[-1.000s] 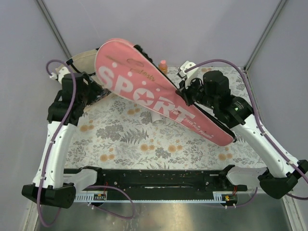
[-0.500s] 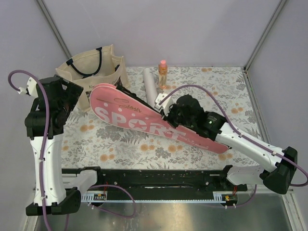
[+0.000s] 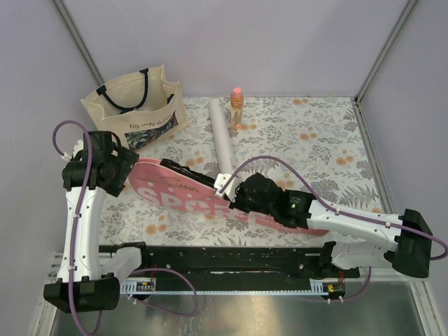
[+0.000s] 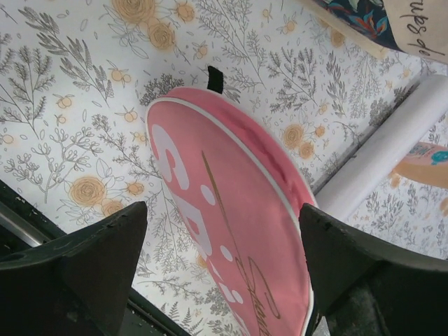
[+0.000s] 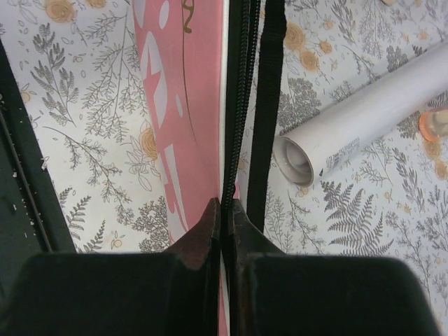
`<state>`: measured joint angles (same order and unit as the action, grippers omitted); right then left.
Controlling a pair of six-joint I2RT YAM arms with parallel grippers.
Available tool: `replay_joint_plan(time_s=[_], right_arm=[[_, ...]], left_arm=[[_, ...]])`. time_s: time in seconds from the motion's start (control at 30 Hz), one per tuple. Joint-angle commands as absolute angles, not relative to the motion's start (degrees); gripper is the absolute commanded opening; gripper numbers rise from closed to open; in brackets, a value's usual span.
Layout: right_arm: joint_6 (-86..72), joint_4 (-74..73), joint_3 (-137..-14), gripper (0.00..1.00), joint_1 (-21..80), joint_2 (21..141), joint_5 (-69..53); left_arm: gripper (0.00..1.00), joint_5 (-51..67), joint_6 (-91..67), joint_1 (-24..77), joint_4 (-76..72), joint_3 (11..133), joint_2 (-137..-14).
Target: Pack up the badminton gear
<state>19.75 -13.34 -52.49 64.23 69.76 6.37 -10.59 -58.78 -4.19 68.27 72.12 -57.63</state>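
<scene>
My right gripper rolls the cover's zipped edge back toward the cloth by the black bar (image 3: 203,227) next and releases it, since the cover's edge faces the tube (image 3: 222,140).
The pink racket-shaped cover (image 3: 183,192) lettered "SPORT" lies low over the flowered cloth near the front. My right gripper (image 3: 234,199) is shut on the cover's zipped black edge (image 5: 238,126). My left gripper (image 3: 126,164) is open above the cover's round head end (image 4: 231,210), not touching it. The long white tube (image 3: 222,140) lies behind the cover and also shows in the right wrist view (image 5: 364,126). The two pink-framed rackets are not in view.
A beige tote bag with black straps (image 3: 136,105) stands at the back left. An orange bottle with a pink cap (image 3: 237,108) stands beside the tube's far end. A black rail (image 3: 217,259) runs along the near edge.
The cover has come down from held high and tilted to low near the front. My right arm moved down and left with it. My left gripper stayed open and moved down and toward the front.
</scene>
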Motion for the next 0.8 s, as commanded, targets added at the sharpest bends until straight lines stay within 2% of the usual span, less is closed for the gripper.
replay_joint_plan(time_s=[0.0, 0.27, 0.43, 0.57, 0.77], right_arm=[[22.58, -0.8, -48.26, 0.0, 66.09, 66.53, 6.41], [33.73, 7.11, -49.21, 0.0, 66.09, 68.64, 10.11], [40.78, 8.96, -53.69, 0.0, 66.09, 71.8, 12.13], [40.61, 9.67, -52.65, 0.0, 66.01, 70.41, 10.9], [30.61, 7.66, -44.13, 0.0, 66.36, 65.66, 6.87]], left_arm=[[0.92, -6.16, -59.59, -4.92, 64.34, 70.93, -55.55], [0.9, -7.38, -60.82, -5.36, 62.94, 69.26, -57.21], [0.88, -5.36, -60.47, -7.9, 62.4, 73.72, -61.6], [0.88, -6.15, -58.8, -8.35, 64.42, 77.61, -62.93], [0.86, -2.56, -57.39, -8.26, 65.3, 67.52, -57.23]])
